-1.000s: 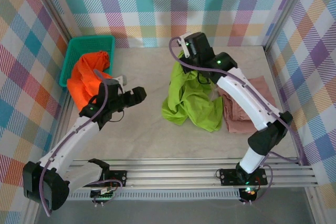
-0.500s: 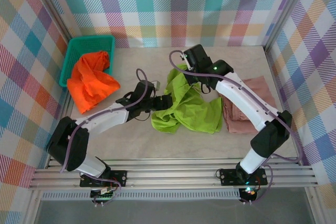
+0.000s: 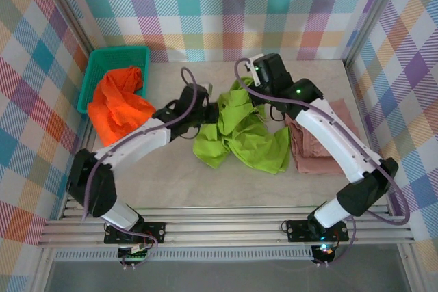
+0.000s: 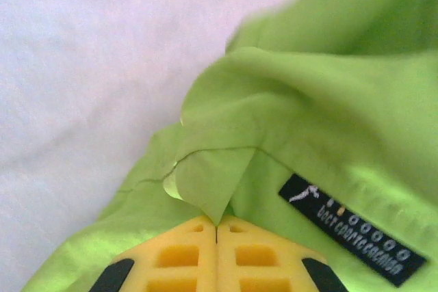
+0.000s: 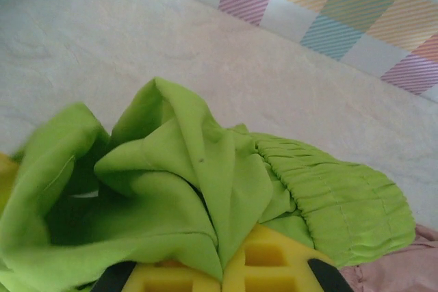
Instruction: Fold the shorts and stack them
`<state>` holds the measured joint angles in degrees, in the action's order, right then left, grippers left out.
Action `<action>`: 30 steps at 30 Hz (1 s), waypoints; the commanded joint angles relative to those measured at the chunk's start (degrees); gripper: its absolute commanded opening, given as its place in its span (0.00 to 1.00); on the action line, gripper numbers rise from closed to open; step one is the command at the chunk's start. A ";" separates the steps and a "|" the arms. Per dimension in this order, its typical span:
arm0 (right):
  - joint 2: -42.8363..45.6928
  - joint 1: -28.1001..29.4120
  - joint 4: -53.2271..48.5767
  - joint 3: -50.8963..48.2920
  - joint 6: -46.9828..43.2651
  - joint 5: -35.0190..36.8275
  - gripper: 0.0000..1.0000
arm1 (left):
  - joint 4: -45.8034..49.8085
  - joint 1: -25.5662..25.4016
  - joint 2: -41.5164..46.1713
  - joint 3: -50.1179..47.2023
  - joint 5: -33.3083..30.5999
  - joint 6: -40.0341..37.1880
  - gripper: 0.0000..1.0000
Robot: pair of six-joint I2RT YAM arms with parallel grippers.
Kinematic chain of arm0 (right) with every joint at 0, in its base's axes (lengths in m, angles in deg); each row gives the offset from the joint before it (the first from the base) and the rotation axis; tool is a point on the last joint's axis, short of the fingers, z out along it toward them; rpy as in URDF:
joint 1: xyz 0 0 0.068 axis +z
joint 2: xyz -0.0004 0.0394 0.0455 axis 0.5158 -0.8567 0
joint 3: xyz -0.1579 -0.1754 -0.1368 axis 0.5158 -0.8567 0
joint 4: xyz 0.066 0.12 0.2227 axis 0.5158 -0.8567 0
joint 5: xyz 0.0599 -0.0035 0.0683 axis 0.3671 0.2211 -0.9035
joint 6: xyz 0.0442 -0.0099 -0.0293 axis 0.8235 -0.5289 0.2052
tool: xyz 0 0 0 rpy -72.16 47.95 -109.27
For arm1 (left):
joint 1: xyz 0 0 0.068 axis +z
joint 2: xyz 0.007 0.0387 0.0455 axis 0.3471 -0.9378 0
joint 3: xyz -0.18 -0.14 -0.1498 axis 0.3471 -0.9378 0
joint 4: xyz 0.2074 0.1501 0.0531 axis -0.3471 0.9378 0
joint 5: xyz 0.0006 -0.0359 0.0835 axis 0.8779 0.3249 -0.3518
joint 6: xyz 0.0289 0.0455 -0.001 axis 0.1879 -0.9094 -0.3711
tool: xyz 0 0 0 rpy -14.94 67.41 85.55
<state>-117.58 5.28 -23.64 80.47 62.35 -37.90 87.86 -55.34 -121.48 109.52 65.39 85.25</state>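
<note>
The green shorts (image 3: 236, 135) lie crumpled. Next my left gripper rises outward, spreading them, then releases their fold while still high above the tabletop (image 3: 205, 71), so they will drop onto it.
The lime green shorts (image 3: 236, 135) lie crumpled mid-table, lifted between both arms. My left gripper (image 3: 215, 111) is shut on a fold at their left edge; in the left wrist view the yellow fingers (image 4: 185, 258) pinch a cloth corner (image 4: 212, 186) beside a black label (image 4: 352, 237). My right gripper (image 3: 256, 95) is shut on the green shorts' upper part; the right wrist view has cloth (image 5: 205, 182) wedged between the yellow fingers (image 5: 274, 264), elastic waistband (image 5: 335, 193) to the right. The pink shorts (image 3: 321, 138) lie folded at right. The orange shorts (image 3: 116, 104) hang out of the basket.
The teal mesh basket (image 3: 113, 56) stands at the back left corner. Plaid walls (image 3: 205, 11) close in the back and sides. A metal rail (image 3: 226, 227) runs along the near edge. Bare tabletop (image 3: 171, 176) lies in front of the green shorts.
My left arm swung right from beside the orange shorts to the green shorts and shut on their left edge. The right gripper shifted slightly right, still holding the green cloth, which spread leftward.
</note>
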 commanded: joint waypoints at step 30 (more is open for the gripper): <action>-1.87 -13.58 2.30 3.79 7.75 -18.72 0.03 | 26.33 9.52 -23.84 57.73 -9.45 -13.12 0.17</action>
<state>-116.03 -4.14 -21.78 84.80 66.72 -53.16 112.30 -47.64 -140.16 164.92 55.14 70.39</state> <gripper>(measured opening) 0.067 0.156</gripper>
